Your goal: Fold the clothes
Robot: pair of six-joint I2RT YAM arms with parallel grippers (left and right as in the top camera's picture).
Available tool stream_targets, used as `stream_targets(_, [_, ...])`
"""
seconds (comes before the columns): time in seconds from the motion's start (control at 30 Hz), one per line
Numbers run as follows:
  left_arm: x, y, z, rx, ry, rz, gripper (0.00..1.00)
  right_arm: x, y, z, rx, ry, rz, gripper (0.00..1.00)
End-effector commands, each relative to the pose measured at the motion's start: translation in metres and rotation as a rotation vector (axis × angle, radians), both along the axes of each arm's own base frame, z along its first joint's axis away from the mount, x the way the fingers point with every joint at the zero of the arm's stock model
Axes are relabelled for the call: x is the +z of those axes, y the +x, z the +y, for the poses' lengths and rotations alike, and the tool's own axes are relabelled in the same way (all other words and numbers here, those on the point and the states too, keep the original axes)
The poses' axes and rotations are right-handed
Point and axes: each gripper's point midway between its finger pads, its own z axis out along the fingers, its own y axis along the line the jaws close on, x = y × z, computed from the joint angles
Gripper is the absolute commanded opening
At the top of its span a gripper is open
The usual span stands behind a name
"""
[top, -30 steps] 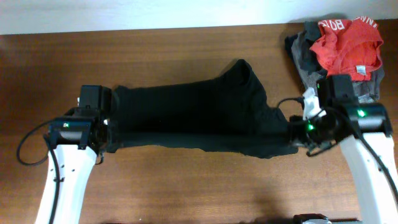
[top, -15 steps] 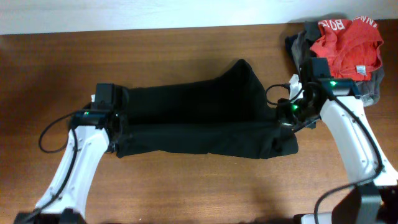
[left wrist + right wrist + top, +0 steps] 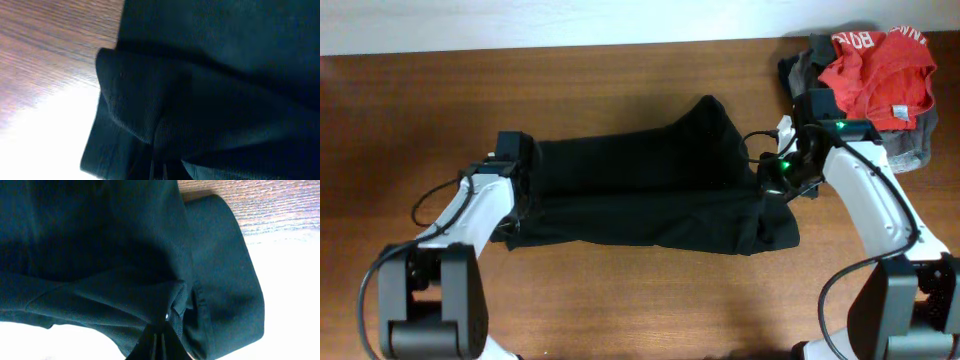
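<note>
Next, my left gripper stays low over the garment's flat layer [image 3: 528, 211], then opens to release the pinched fold.
The clothes [image 3: 640, 190], one large black garment, lie stretched across the middle of the wooden table, with a crease running left to right. My left gripper [image 3: 523, 198] is shut on the garment's left end. In the left wrist view its fingertips [image 3: 158, 170] pinch a bunched fold of black fabric [image 3: 210, 100]. At the garment's right end my right gripper [image 3: 767, 185] is shut as well. The right wrist view shows its fingertips [image 3: 161, 345] closed on gathered black cloth [image 3: 100, 255] beside a hemmed edge [image 3: 225, 280].
A red garment with white lettering [image 3: 875, 70] lies on a grey garment [image 3: 912, 148] at the far right corner. Bare wood [image 3: 420, 100] surrounds the black garment. The table's far edge runs along the top of the overhead view.
Both grippers have moved toward the far side of the table and slightly inward, drawing the held fabric back over the garment. They have stayed shut throughout.
</note>
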Motion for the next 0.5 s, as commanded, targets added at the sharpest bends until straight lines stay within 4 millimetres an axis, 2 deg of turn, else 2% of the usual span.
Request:
stream_targets(0.0, [-0.012,0.000,0.008,0.023,0.026,0.015,0.01,-0.005,0.006,-0.009,-0.004,-0.036,0.004,0.04])
stream_targets(0.17, [-0.016,0.007,0.007,0.023,0.024,-0.007,0.02,-0.017,0.009,-0.010,-0.004,-0.040,0.023,0.04])
stream_targets(0.23, [-0.015,0.009,0.007,0.023,0.024,-0.015,0.08,-0.021,0.010,-0.010,-0.004,-0.042,0.032,0.04])
stream_targets(0.3, [-0.015,0.009,0.007,0.023,0.024,-0.017,0.17,-0.025,0.011,-0.010,-0.004,-0.042,0.039,0.05])
stream_targets(0.33, [-0.015,0.009,0.007,0.024,0.024,-0.017,0.23,-0.026,0.011,-0.010,-0.004,-0.043,0.041,0.09])
stream_targets(0.4, [-0.015,0.009,0.007,0.023,0.024,-0.016,0.42,-0.026,0.011,-0.011,-0.004,-0.043,0.041,0.24])
stream_targets(0.47, [-0.015,0.010,0.008,0.023,0.027,-0.017,0.57,-0.025,0.012,-0.011,-0.004,-0.047,0.039,0.33])
